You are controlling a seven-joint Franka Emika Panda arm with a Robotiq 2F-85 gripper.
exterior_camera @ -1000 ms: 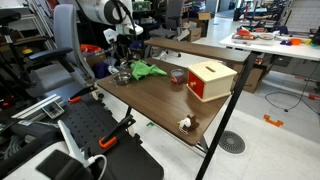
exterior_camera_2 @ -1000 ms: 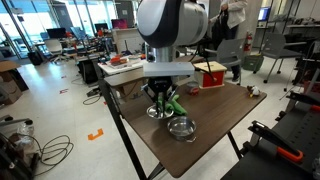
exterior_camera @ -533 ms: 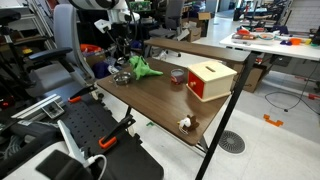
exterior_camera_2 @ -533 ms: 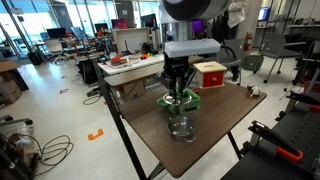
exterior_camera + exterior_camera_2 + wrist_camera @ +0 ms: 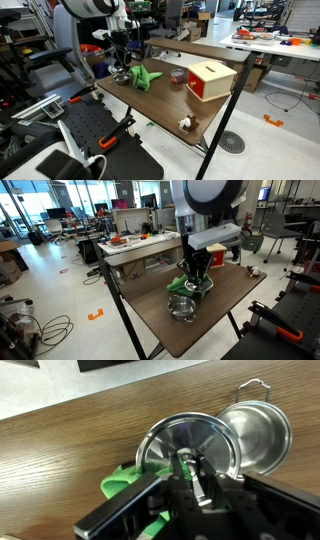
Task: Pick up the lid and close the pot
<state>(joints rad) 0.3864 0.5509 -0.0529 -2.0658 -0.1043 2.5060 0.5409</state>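
I need to move my gripper toward the right in the wrist view next, over the pot's opening [image 5: 181, 304] [image 5: 259, 435], and lower it to release the lid's knob, because the pot is uncovered.
My gripper [image 5: 182, 472] is shut on the knob of the round steel lid [image 5: 165, 440] and holds it just above the wooden table. The open steel pot [image 5: 258, 430] stands right beside the lid, to its right in the wrist view, with its wire handle at the top. In an exterior view the pot [image 5: 181, 307] sits near the table's front, and my gripper [image 5: 198, 280] hangs behind and slightly to the side of it. A green cloth [image 5: 120, 485] lies under the lid. In an exterior view [image 5: 120, 70] the lid shows beneath the gripper.
A red and tan box [image 5: 210, 80] stands mid-table; it also shows in an exterior view [image 5: 210, 254]. A small red round object [image 5: 178, 76] lies beside it. A small white object [image 5: 185, 123] sits near a table edge. Chairs and desks surround the table [image 5: 160, 105].
My gripper has moved sideways across the table with the lid in it, from one side of the pot to the other. The pot has stayed put.
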